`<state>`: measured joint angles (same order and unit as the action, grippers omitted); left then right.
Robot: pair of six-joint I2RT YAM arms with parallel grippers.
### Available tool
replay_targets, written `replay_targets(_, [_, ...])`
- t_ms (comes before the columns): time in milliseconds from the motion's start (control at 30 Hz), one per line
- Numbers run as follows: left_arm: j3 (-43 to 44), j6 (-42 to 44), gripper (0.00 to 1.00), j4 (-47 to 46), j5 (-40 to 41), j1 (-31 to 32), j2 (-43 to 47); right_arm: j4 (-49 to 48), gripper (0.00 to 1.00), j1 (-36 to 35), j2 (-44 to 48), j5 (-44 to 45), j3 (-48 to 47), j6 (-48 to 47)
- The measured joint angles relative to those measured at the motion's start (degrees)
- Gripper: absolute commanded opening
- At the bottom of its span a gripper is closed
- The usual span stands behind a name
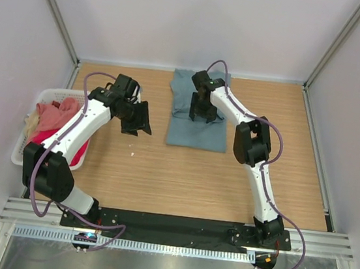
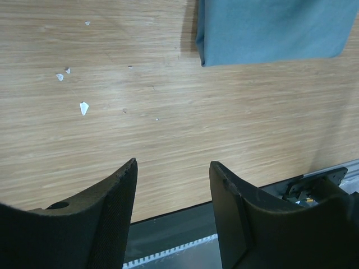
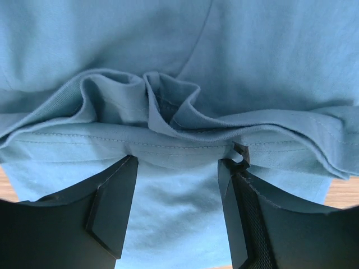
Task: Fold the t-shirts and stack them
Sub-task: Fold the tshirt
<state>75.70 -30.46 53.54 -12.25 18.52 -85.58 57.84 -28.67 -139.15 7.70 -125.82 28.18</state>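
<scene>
The shirt's hem is loose under my open fingers, so my right gripper will rise, move back over the shirt's near corner farthest from the basket and close there.
A grey-teal t-shirt (image 1: 197, 129) lies partly folded at the back middle of the table. My right gripper (image 1: 203, 116) is open right over it, its fingertips at a bunched, stitched hem fold (image 3: 168, 129); nothing is clamped. A corner of the same shirt shows at the top of the left wrist view (image 2: 269, 31). My left gripper (image 1: 138, 124) is open and empty above bare wood, left of the shirt. Salmon pink (image 1: 56, 116), crimson-pink (image 1: 79, 155) and cream (image 1: 31, 119) shirts lie heaped in the basket.
A white slotted basket (image 1: 19, 151) stands at the table's left edge, under my left arm. Small white flecks (image 2: 83, 107) lie on the wood. White walls close in the back and sides. The black base rail (image 1: 175, 226) runs along the near edge.
</scene>
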Motion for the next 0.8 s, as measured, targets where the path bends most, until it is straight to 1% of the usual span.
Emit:
replay_targets(200, [0.0,0.5,0.55,0.1,-0.4,0.0,0.1,0.1,0.68,-0.5,-2.4,4.1,-5.5,-0.7])
replay_targets(367, [0.0,0.7,0.55,0.2,-0.6,0.0,0.1,-2.6,0.70,-0.4,-4.9,7.9,-10.6,-2.4])
replay_targets(567, [0.0,0.7,0.57,0.2,-1.3,0.0,0.2,-5.3,0.72,1.1,-9.5,9.7,-19.4,-3.1])
replay_targets(733, [0.0,0.5,0.59,-2.1,-4.7,0.0,-0.1,-4.8,0.73,2.9,-7.5,8.3,-18.9,-4.0])
replay_targets(800, [0.0,-0.3,0.58,-4.8,-7.1,0.1,-1.3,-4.2,0.73,3.6,-4.3,5.9,-15.4,-4.1])
